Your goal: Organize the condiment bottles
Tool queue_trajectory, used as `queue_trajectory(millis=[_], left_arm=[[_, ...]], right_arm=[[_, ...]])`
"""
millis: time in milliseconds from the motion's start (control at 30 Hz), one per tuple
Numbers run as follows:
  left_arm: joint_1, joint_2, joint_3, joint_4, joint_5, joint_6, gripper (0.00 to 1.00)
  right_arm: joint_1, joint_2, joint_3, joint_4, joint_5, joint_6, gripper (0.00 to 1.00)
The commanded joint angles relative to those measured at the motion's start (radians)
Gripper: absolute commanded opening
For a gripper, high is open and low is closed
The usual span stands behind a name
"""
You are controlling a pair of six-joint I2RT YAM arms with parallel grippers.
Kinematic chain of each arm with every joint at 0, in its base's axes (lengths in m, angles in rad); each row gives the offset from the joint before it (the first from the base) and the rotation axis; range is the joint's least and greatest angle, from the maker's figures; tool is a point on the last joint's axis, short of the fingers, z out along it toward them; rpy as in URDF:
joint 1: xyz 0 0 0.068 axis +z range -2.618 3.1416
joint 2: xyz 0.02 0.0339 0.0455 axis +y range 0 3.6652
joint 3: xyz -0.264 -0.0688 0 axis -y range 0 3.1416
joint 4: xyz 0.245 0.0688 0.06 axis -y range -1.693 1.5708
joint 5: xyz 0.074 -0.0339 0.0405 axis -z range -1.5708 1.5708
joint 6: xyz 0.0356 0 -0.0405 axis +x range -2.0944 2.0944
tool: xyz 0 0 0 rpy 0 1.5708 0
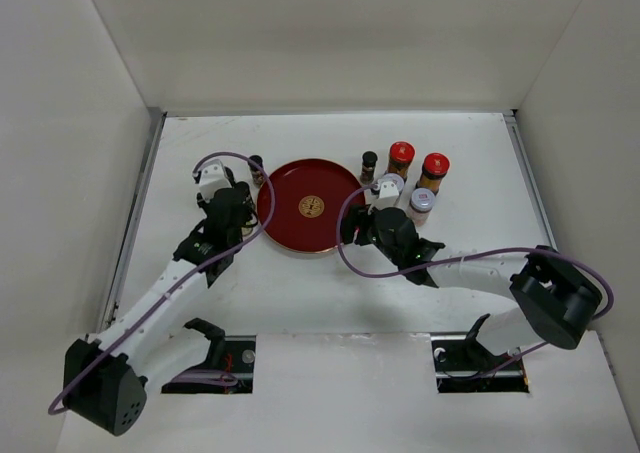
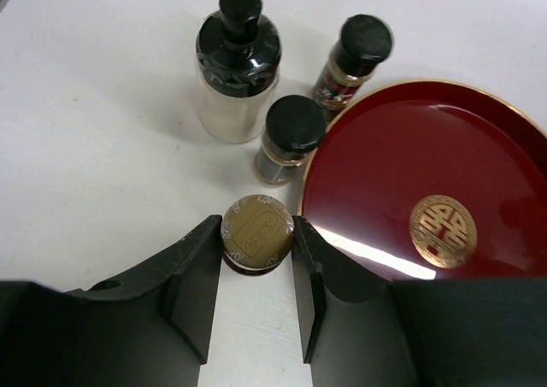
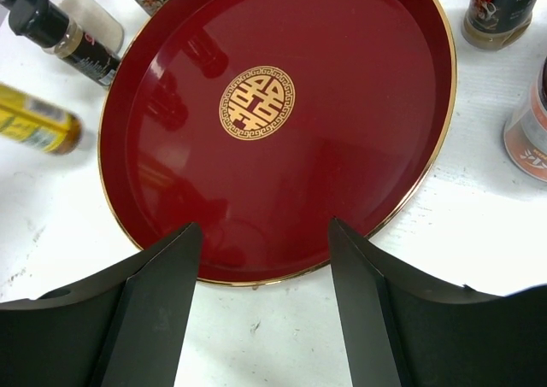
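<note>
My left gripper next lifts the yellow-labelled bottle outward, to the right in the top view, lowers and releases it on the tray's bare far part.
My left gripper [image 2: 256, 237] is shut on the gold cap of a yellow-labelled bottle [image 2: 257, 231] that hangs above the table at the left rim of the dark-red tray [image 2: 385, 173]. Beyond it stand a pale bottle with a black top [image 2: 238, 71], a small black-capped jar [image 2: 289, 135] and a black-capped spice bottle [image 2: 355, 58]. My right gripper [image 3: 265, 233] is open and empty over the tray's near-right rim [image 3: 282, 276]. Right of the tray stand two red-lidded jars [image 1: 401, 154] [image 1: 435, 165], a black-capped bottle [image 1: 369, 160] and two white-lidded jars [image 1: 421, 203] [image 1: 390, 185].
The tray [image 1: 290, 223] has nothing on it; a gold emblem [image 1: 313, 206] marks its centre. White walls enclose the table on the left, back and right. Purple cables loop over both arms.
</note>
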Motion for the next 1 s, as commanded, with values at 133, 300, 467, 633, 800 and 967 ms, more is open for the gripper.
queue_trajectory(millis=[133, 300, 467, 633, 800, 967], left_arm=[[-0.095, -0.096, 0.190, -0.036, -0.059, 0.001, 0.18], [-0.144, 0.104, 0.281, 0.140, -0.019, 0.016, 0.18], [-0.132, 0.390, 0.431, 0.269, 0.049, 0.039, 0.18], [-0.094, 0.607, 0.590, 0.315, 0.104, 0.053, 0.17], [-0.078, 0.759, 0.707, 0.323, 0.110, 0.072, 0.17], [-0.071, 0.829, 0.729, 0.341, 0.107, 0.079, 0.18]], right_arm=[[-0.010, -0.010, 0.023, 0.052, 0.001, 0.016, 0.68], [-0.019, -0.015, 0.017, 0.051, 0.004, 0.028, 0.58], [-0.016, -0.012, 0.026, 0.035, -0.001, 0.024, 0.28], [-0.018, -0.016, 0.024, 0.029, 0.001, 0.030, 0.32], [-0.016, -0.012, 0.027, 0.029, 0.004, 0.024, 0.37], [-0.016, -0.009, 0.030, 0.026, 0.004, 0.018, 0.37]])
